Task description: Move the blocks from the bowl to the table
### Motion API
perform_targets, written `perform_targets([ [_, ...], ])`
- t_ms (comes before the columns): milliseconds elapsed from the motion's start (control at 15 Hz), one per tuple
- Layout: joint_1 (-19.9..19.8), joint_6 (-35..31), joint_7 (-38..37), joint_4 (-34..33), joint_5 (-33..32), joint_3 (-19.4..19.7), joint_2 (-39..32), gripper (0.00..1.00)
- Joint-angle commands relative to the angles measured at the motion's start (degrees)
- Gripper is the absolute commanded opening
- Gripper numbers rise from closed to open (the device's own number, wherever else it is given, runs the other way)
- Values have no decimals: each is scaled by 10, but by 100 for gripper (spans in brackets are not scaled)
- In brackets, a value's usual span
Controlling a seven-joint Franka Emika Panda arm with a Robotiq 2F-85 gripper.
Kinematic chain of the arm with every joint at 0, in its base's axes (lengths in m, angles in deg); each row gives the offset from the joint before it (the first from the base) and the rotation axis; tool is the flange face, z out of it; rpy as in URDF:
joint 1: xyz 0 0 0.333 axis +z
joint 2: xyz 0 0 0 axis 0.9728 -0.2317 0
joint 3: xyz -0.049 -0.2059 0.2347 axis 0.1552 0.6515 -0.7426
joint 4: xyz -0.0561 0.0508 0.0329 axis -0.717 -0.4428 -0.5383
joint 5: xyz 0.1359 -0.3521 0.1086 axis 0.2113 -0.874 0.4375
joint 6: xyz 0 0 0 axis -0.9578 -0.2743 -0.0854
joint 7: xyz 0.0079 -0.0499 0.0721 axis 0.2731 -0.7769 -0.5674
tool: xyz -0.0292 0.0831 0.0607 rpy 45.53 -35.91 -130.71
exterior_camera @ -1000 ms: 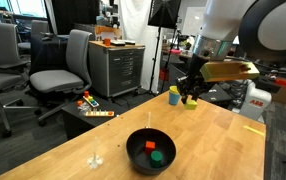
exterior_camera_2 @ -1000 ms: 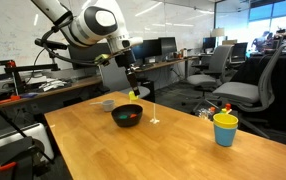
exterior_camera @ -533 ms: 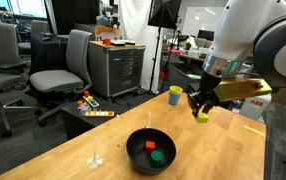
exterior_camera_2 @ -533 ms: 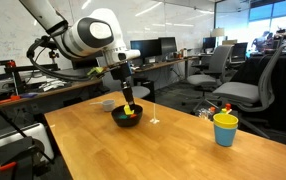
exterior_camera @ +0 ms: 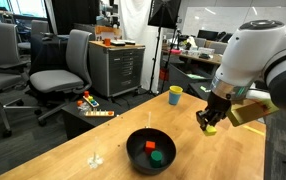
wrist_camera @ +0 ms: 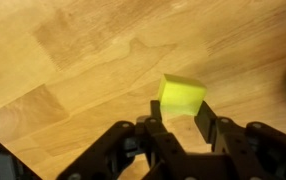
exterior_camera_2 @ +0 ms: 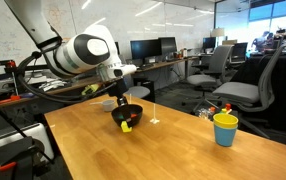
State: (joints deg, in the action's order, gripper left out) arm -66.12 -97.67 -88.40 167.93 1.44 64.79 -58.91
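Observation:
My gripper holds the yellow block (wrist_camera: 181, 96) above an open spot, so next it will lower the block onto the bare table beside the bowl, clear of the bowl's rim, and let it go.
My gripper (exterior_camera: 209, 123) is shut on the yellow block (wrist_camera: 181, 96), with the jaws pressing its two sides, and holds it just above the wooden table (exterior_camera: 93, 135) beside the bowl. The block also shows at the fingertips in both exterior views (exterior_camera: 210, 128) (exterior_camera_2: 126, 126). The glossy black bowl (exterior_camera: 150, 150) stands on the table with the red block (exterior_camera: 149, 146) and the green block (exterior_camera: 155, 155) inside it. In an exterior view the bowl (exterior_camera_2: 133, 110) is partly hidden behind my gripper (exterior_camera_2: 124, 122).
A yellow-and-blue cup (exterior_camera: 174, 95) (exterior_camera_2: 224, 129) stands on the table away from the bowl. A small clear object (exterior_camera: 95, 158) stands near the table's edge. A grey drawer cabinet (exterior_camera: 116, 70), office chairs (exterior_camera: 65, 62) and desks lie beyond the table.
My gripper has carried the yellow block sideways away from the cup and down toward the tabletop beside the bowl. The bowl, red and green blocks have not moved.

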Motion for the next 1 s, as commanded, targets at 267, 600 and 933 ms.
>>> perform_targets([
  [267, 43, -87, -124, -3, -102, 71, -95, 15],
  [600, 77, -116, -177, -10, -118, 99, -144, 15],
  [933, 95, -119, -183, -15, -110, 112, -149, 16],
])
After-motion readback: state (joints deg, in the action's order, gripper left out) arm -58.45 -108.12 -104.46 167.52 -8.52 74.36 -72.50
